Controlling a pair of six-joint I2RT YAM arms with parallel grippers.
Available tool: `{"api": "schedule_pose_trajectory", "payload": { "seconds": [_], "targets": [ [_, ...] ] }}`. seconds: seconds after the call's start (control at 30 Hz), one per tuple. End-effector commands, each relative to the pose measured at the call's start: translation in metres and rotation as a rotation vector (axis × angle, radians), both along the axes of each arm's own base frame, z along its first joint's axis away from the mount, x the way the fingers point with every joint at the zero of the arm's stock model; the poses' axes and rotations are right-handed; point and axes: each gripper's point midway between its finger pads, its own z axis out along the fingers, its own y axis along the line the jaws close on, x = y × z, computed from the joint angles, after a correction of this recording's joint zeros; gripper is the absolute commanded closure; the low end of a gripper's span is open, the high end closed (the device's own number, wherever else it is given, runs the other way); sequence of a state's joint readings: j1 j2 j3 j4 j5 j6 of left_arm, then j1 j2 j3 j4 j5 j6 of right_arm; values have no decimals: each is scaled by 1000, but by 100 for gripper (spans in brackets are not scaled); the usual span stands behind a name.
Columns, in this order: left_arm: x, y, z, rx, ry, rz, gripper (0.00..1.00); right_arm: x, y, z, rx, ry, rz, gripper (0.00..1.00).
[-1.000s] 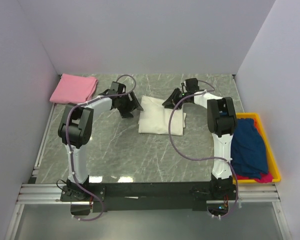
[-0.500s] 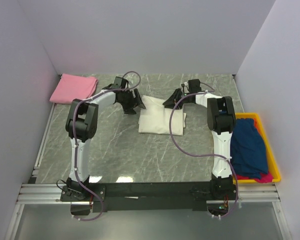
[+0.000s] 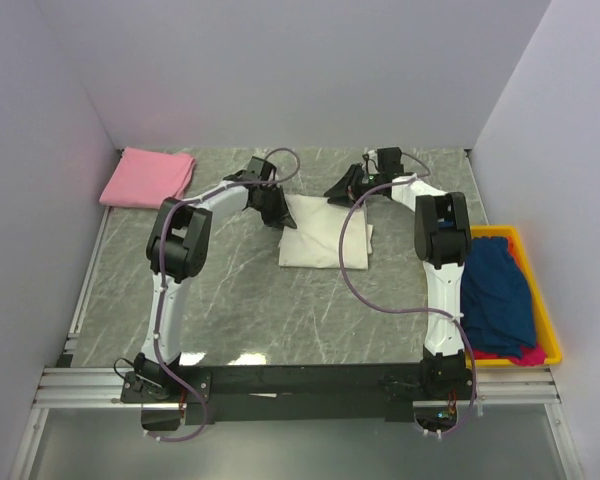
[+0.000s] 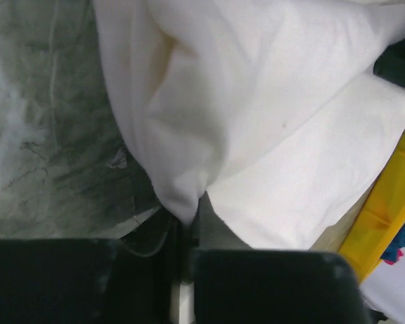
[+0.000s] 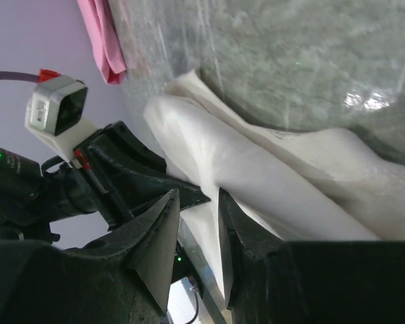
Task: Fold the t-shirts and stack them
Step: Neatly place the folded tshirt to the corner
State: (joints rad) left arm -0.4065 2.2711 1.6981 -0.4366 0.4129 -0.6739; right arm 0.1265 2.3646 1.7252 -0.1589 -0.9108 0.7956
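The left gripper lifts next, carries the white t-shirt over the pink t-shirt [image 3: 148,176] and releases it, as the pink one lies outward and to its left in the top view.
A cream-white t-shirt [image 3: 325,235] lies folded at the table's middle. My left gripper [image 3: 279,212] is at its far left corner. In the left wrist view the left gripper [image 4: 187,233] is shut, with a fold of the white cloth [image 4: 256,101] pinched in the narrow gap. My right gripper [image 3: 342,190] is at the shirt's far right edge. In the right wrist view the right gripper [image 5: 199,202] is open, with nothing between its fingertips. A pink t-shirt [image 3: 148,176] lies folded at the far left.
A yellow bin [image 3: 545,310] at the right edge holds a dark blue t-shirt [image 3: 495,290] over a magenta one [image 3: 515,353]. White walls close in the back and both sides. The left arm's wrist camera [image 5: 57,111] sits close to my right fingers.
My left gripper has moved right to the cream-white shirt's far left corner and closed on it. The right gripper has shifted slightly toward the back wall.
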Motion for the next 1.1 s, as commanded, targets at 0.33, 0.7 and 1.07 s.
{"api": "schedule_pose_trajectory", "payload": {
  "seconds": [0.33,0.7,1.07],
  "targets": [
    [47,108,22,507,-131,113,100,2,-16,125,-237,-279,-125,58],
    [102,218,66,761,-228,182,100,-11,31,74,-437,-248,-104,51],
    [125,267,75,871,-283,255,100,-18,92,34,-435,-245,-47,43]
  ]
}}
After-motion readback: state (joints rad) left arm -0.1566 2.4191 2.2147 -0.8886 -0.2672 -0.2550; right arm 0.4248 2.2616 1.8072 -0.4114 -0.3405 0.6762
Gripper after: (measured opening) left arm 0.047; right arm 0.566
